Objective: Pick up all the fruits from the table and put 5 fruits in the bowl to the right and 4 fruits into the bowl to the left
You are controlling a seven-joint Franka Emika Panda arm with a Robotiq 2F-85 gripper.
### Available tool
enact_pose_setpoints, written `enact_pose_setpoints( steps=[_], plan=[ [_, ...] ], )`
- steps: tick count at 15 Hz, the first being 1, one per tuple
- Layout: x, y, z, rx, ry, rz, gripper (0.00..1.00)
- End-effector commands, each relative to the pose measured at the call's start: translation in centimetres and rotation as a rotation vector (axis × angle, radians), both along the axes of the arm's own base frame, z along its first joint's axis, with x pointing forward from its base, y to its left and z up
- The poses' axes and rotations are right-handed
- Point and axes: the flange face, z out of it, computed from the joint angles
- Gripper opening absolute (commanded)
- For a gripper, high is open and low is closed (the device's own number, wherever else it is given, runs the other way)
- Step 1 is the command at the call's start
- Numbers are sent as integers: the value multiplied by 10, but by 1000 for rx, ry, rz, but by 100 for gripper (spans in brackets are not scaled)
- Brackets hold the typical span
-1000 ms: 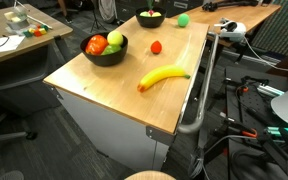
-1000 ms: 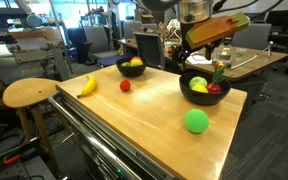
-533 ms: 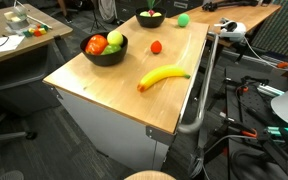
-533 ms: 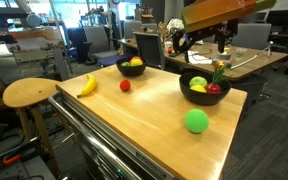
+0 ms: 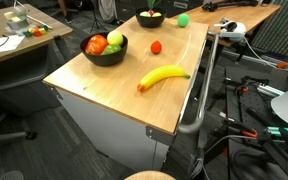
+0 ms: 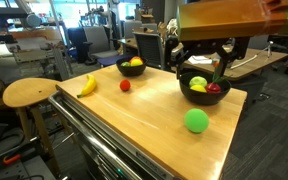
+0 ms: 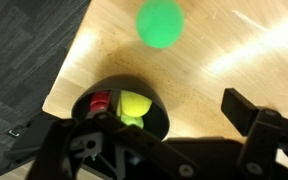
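Note:
My gripper moves off the bowl next. It lowers its open fingers around the green ball fruit (image 6: pixel 196 121) (image 7: pixel 160 23), which lies loose below it, outside the bowl.
My gripper (image 6: pixel 204 63) hangs open and empty just above a black bowl (image 6: pixel 192 96) that holds yellow-green and red fruits (image 6: pixel 198 84). In the wrist view that bowl (image 7: pixel 156 117) lies under the left finger, with a yellow-green fruit (image 7: pixel 134 104) and a red one (image 7: pixel 100 102) inside. A green ball fruit (image 6: pixel 196 121) (image 7: pixel 160 23) lies on the table beside the bowl. A banana (image 6: pixel 86 85) (image 5: pixel 162 77) and a small red fruit (image 6: pixel 125 86) (image 5: pixel 156 46) lie loose. A second black bowl (image 6: pixel 123 72) (image 5: pixel 106 58) holds several fruits.
The wooden table (image 6: pixel 134 120) has a metal rail along one edge (image 5: pixel 199 100). A round wooden stool (image 6: pixel 29 93) stands by one corner. Desks, chairs and cables surround the table. The far bowl (image 5: pixel 150 20) and green ball (image 5: pixel 183 19) sit at the back.
The arm has swung across above the bowl toward the camera and now hangs closer and larger over it. The fruits on the table have not moved.

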Motion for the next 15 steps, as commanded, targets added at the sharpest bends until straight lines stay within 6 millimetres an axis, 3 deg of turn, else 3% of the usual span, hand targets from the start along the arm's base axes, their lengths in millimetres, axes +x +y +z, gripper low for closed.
enact_pose_setpoints(
  steps=[1,8,15],
  plan=[
    [2,2,-1,-158,-90,61,100],
    [-1,5,-46,-268,-54,59,100],
    [-10,-3,-94,-245,91,14,100]
  ],
)
